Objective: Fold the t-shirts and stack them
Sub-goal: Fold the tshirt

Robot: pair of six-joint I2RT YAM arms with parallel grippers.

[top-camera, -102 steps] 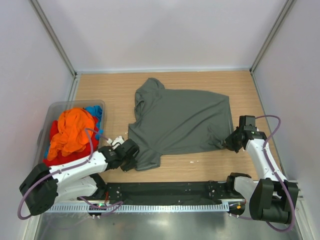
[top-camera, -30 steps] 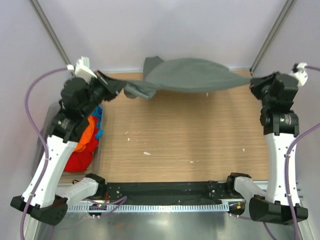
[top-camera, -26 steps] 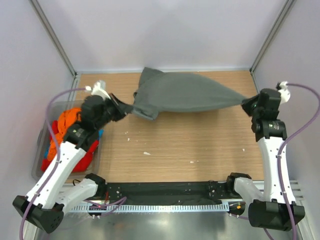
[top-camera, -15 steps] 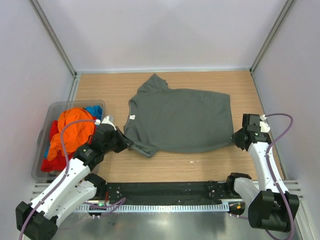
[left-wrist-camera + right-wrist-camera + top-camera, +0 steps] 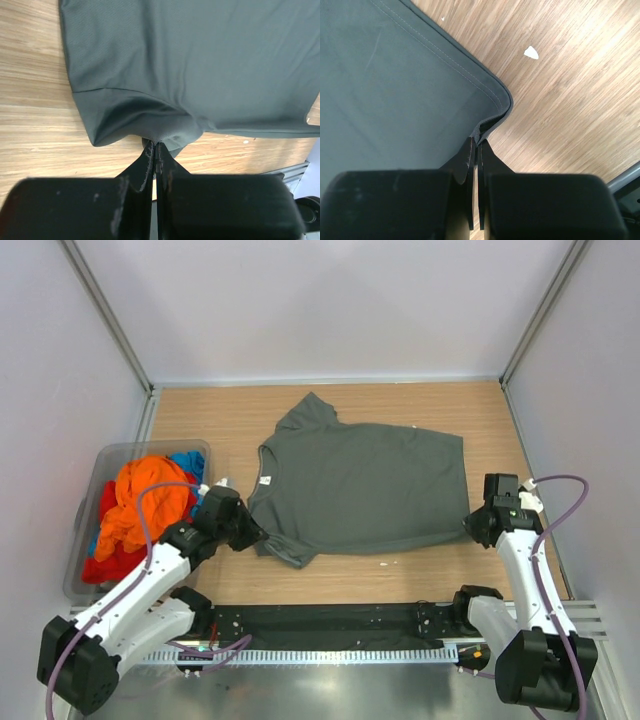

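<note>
My right gripper holds the shirt's corner and next needs to move it away from my base, along the shirt's hem and onto the shirt (image 5: pixel 458 478) (image 5: pixel 409 26).
A dark grey-green t-shirt (image 5: pixel 355 490) lies spread flat on the wooden table, collar to the left, hem to the right. My left gripper (image 5: pixel 258 535) is shut on the near sleeve by the shirt's front left edge; the left wrist view shows the pinched cloth (image 5: pixel 165 132) bunched at the gripper (image 5: pixel 155 145). My right gripper (image 5: pixel 470 523) is shut on the shirt's near right hem corner, seen in the right wrist view (image 5: pixel 490 122) just past the gripper (image 5: pixel 478 142). Orange (image 5: pixel 140 500), red (image 5: pixel 108 560) and blue (image 5: pixel 190 465) t-shirts lie crumpled in the bin.
The translucent grey plastic bin (image 5: pixel 85 585) stands at the left table edge beside my left arm. Bare wood (image 5: pixel 400 565) lies between the shirt and the black rail at the front. White walls with metal posts close in the back and sides.
Both arms swung the shirt up in the air and then lowered it toward the front, laying it out flat. The arms now sit low at its near corners, still gripping.
</note>
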